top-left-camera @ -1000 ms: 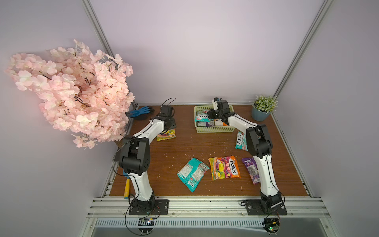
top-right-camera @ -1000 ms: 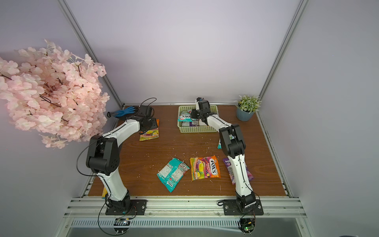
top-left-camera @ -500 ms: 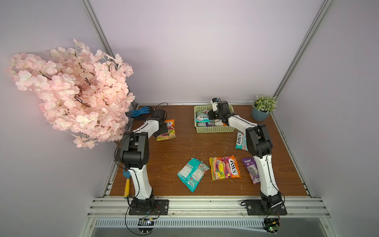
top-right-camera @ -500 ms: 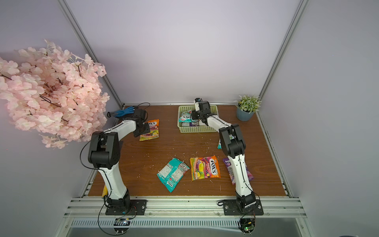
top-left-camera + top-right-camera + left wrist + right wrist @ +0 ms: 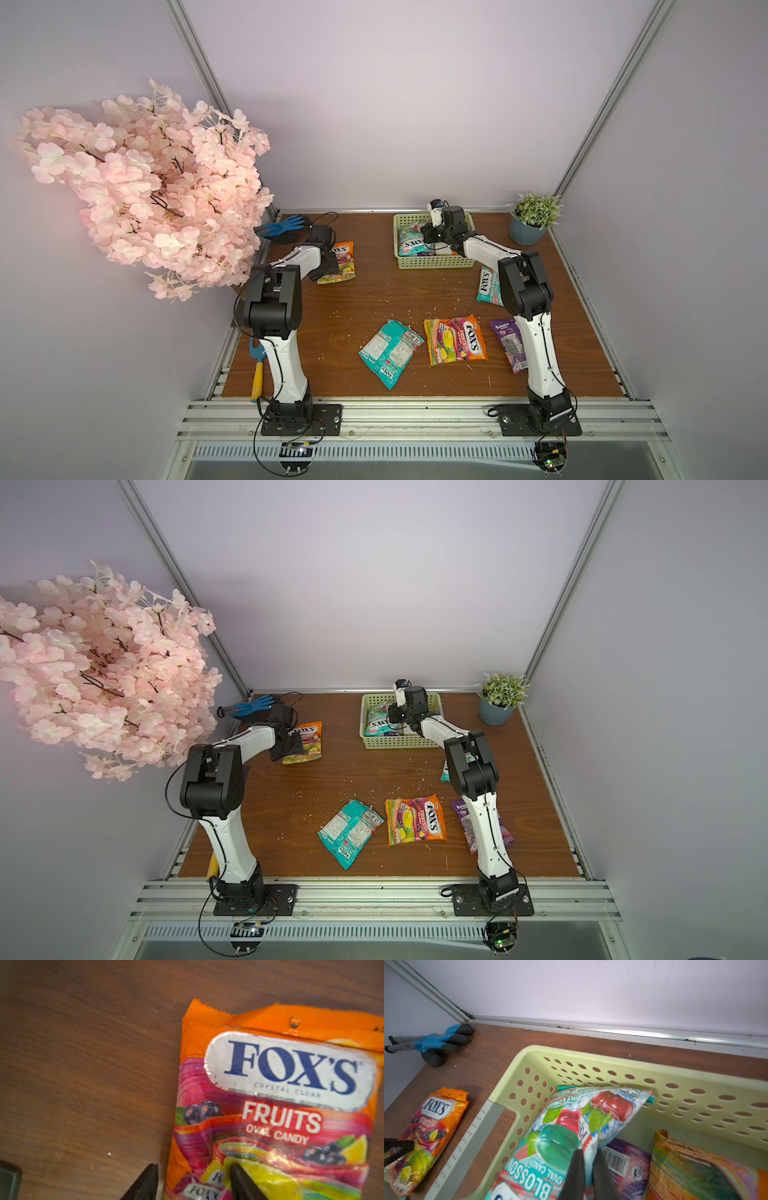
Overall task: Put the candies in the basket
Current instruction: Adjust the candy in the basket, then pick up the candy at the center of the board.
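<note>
The side edge [image 5: 172,1180] of the orange FOX'S candy bag [image 5: 280,1088] is already between the open fingers, so the left gripper needs to stay low and close on that edge next.
My left gripper [image 5: 193,1169] is open and low over the table, straddling the side edge of an orange FOX'S candy bag [image 5: 280,1088] [image 5: 343,259]; one finger is beside the bag, the other over it. My right gripper [image 5: 588,1157] is shut on a fold of a teal candy bag [image 5: 564,1126] that hangs into the pale yellow-green basket [image 5: 612,1064] [image 5: 434,262]. A purple bag [image 5: 629,1159] and an orange bag [image 5: 695,1169] lie inside the basket. On the table lie a teal bag [image 5: 390,351], an orange bag [image 5: 455,345], a purple bag [image 5: 509,345] and another teal bag [image 5: 488,286].
A blue glove [image 5: 282,226] lies at the back left corner and a potted plant [image 5: 528,232] at the back right. A pink blossom tree [image 5: 145,187] overhangs the left edge. A yellow-handled tool [image 5: 257,374] lies beside the left arm's base.
My left gripper has come off the far part of the orange bag towards its near left edge. The right gripper keeps the teal bag over the basket, barely moved.
</note>
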